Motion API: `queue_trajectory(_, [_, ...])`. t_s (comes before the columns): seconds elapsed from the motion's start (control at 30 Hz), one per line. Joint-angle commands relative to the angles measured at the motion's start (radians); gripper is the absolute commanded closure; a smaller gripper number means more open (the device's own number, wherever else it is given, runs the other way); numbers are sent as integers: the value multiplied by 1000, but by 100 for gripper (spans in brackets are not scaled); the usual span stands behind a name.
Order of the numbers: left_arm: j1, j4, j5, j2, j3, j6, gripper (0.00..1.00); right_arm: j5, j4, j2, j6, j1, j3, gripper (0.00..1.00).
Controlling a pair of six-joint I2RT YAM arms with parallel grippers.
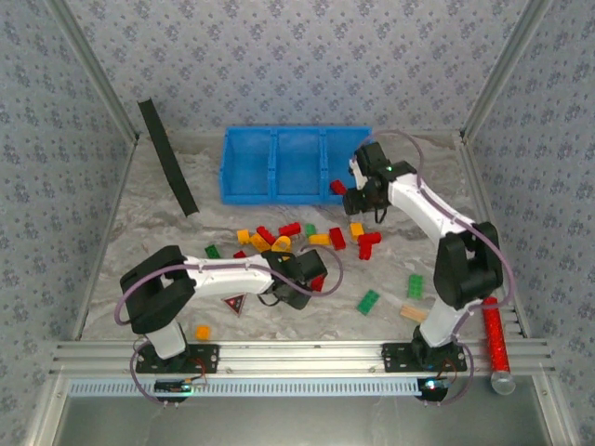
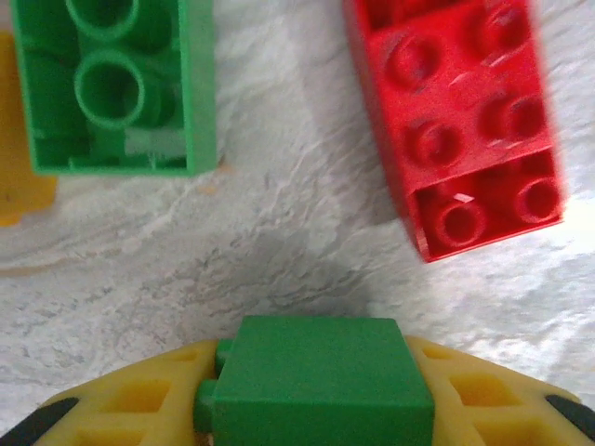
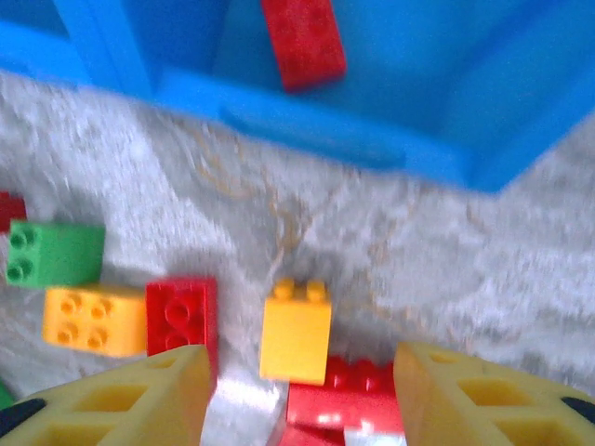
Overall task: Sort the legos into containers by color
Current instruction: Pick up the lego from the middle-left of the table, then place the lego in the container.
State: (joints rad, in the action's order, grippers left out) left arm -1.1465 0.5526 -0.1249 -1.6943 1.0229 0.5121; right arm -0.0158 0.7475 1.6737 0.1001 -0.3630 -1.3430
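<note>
My left gripper is holding the green lego and will carry it up and outward next, past the scattered legos, over the blue container's middle section (image 1: 298, 177) to release it, because that section is empty.
The blue container (image 1: 296, 135) stands at the back of the table, with a red lego (image 1: 337, 187) in its right compartment, also seen as the red lego (image 3: 302, 42) behind the blue wall (image 3: 316, 130). My right gripper (image 1: 364, 199) (image 3: 299, 360) hangs open just in front of it, over a yellow lego (image 3: 296, 330) and red legos (image 3: 183, 316). My left gripper (image 1: 311, 277) (image 2: 316, 376) is shut on a green lego (image 2: 321, 386) low over the table. An upturned green lego (image 2: 116, 84) and a red lego (image 2: 460, 130) lie ahead of it. Several red and orange legos (image 1: 279, 237) are scattered mid-table.
A black strip (image 1: 167, 156) leans at the back left. A dark red-edged triangle (image 1: 232, 304) lies by the left arm. Loose green legos (image 1: 368, 301) (image 1: 415, 285) and orange ones (image 1: 202, 332) (image 1: 412, 314) sit near the front. A red tube (image 1: 494, 339) rests at the right.
</note>
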Motion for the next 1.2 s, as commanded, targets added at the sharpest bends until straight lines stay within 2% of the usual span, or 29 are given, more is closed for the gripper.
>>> queue_trajectory(0.0, [11, 93, 1, 34, 113, -69, 82, -16, 24, -116, 96, -8, 117, 42])
queue_trajectory(0.13, [72, 191, -7, 59, 261, -140, 83, -17, 50, -273, 287, -21, 275, 38])
queue_trajectory(0.3, [185, 207, -20, 35, 433, -224, 83, 26, 36, -463, 519, -59, 471, 32])
queue_trajectory(0.47, [286, 191, -55, -92, 622, -300, 84, 31, 49, -584, 725, -156, 610, 30])
queue_trajectory(0.63, [368, 227, -63, -267, 818, -333, 84, -16, 96, -672, 909, -270, 687, 29])
queue_trajectory(0.97, [481, 325, -30, -593, 1149, -339, 85, -50, 80, -753, 1129, -427, 808, 26])
queue_trajectory(1.17, [502, 369, -12, -702, 1254, -333, 81, -72, 42, -736, 1172, -444, 843, 25])
